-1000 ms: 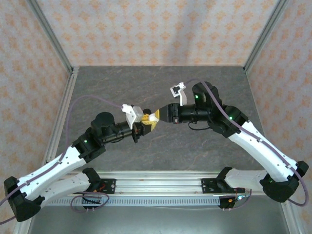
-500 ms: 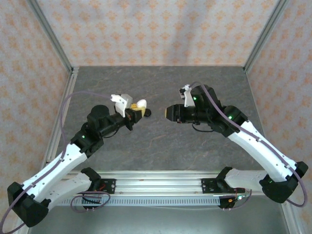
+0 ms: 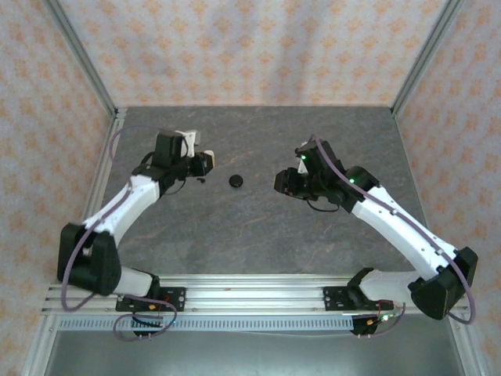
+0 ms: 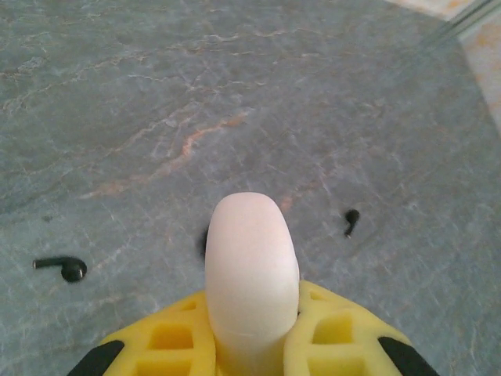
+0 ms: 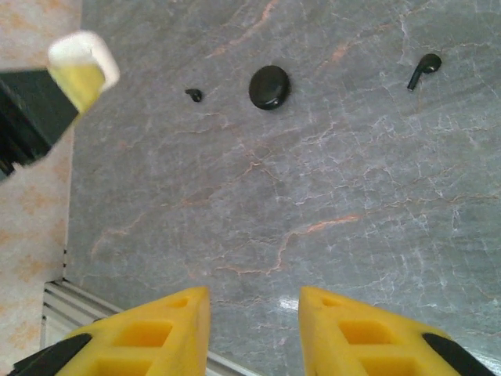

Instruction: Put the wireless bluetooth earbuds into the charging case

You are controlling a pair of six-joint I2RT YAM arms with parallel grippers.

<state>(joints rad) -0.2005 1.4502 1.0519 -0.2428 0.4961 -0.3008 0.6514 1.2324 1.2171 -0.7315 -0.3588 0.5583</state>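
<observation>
I will next move my left gripper a little outward and down onto the bare slate just past the round black case and let go, because that slate is free of earbuds.
My left gripper [image 4: 252, 313] is shut on a white, rounded charging case [image 4: 250, 266] that stands up between its yellow fingers. From above, the left gripper [image 3: 203, 163] hangs at the back left of the table. Two black earbuds lie on the slate below it, one [image 4: 63, 268] to the left and one [image 4: 351, 221] to the right. My right gripper [image 5: 254, 309] is open with nothing between its fingers, right of centre [image 3: 282, 182]. A round black case [image 3: 236, 181] lies between the arms. In the right wrist view it [image 5: 269, 86] has a black earbud [image 5: 193, 95] on its left and a stemmed one [image 5: 424, 70] on its right.
The grey slate table [image 3: 258, 227] is fenced by patterned walls and metal posts. A metal rail [image 3: 250, 286] runs along the near edge with both arm bases. The left arm with the white case [image 5: 82, 63] reaches in at the top left of the right wrist view.
The two grippers were together at the white case in the middle. The left arm has swung back and left with the case. The right gripper has drawn back to the right.
</observation>
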